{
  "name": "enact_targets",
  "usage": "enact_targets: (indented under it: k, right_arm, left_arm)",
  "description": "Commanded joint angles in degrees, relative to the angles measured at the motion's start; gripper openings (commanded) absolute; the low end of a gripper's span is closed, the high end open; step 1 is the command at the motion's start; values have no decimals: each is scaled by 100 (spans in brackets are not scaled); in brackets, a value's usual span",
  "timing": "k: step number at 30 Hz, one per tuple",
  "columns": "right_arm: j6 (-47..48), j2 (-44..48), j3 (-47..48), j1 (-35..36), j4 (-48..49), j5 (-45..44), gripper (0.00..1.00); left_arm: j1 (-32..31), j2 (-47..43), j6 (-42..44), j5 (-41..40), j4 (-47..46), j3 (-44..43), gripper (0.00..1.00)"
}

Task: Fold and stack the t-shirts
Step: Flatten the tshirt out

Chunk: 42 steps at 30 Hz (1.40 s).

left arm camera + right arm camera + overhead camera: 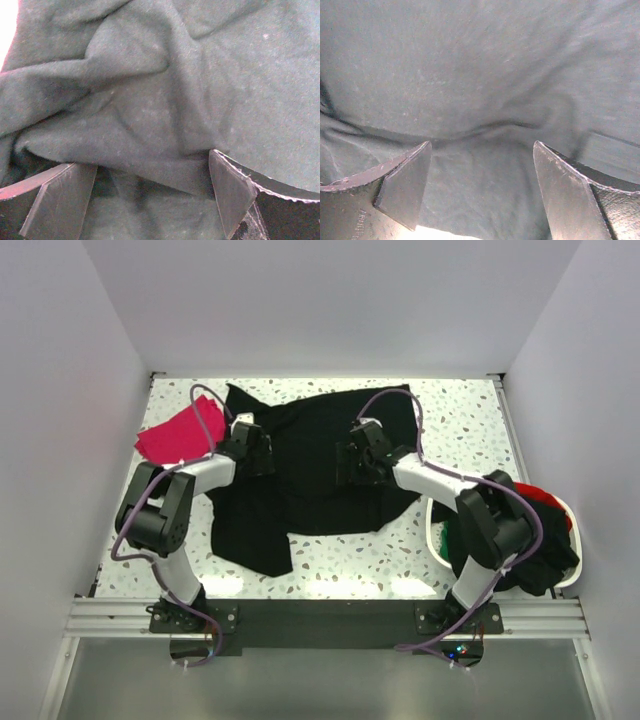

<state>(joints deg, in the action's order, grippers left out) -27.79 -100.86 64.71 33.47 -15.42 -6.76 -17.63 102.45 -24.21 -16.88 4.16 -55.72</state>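
Note:
My right gripper should next move its open fingers to its right in the wrist view, onto the distinct edge of the folded hem's inner end.
A large black t-shirt lies spread and creased across the middle of the table. My left gripper is low over its left part, jaws open, with a raised fold of the black cloth in front of and between the fingers. My right gripper is low over the shirt's right-centre, jaws open, with the black cloth lying creased under them. A magenta-pink t-shirt lies folded at the table's left edge, just left of the left gripper.
A white basket stands at the near right beside the right arm's base, holding red, green and black cloth. White walls close in the table on the left, back and right.

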Motion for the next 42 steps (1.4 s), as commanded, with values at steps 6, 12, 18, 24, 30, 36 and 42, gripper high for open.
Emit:
enact_targets:
  k: [6,12,18,24,30,36,42]
  right_arm:
    - [169,752,-344,-411,-436,-791,76]
    - [221,577,-556,-684,-321,-756,61]
    - [230,348,-512,-693,-286,-844,56]
    - [213,5,-398,-719,-286,-923,51]
    - [204,-83,-354,-737,-304,-1046,43]
    - [186,-48,-354,-781,-356,-1143,34]
    - [186,75,-389,-834,-383,-1169,26]
  left_arm:
    - [66,-647,259,-184,155,202,97]
    - [67,-797,276,-52,120,290,97]
    - [66,-859,285,-17,94,343,97]
    - [67,-903,302,18,93,369,97]
    - [75,-903,311,27,67,369,97]
    - [75,-841,338,1,102,343,97]
    - [102,-850,329,-52,120,352,97]
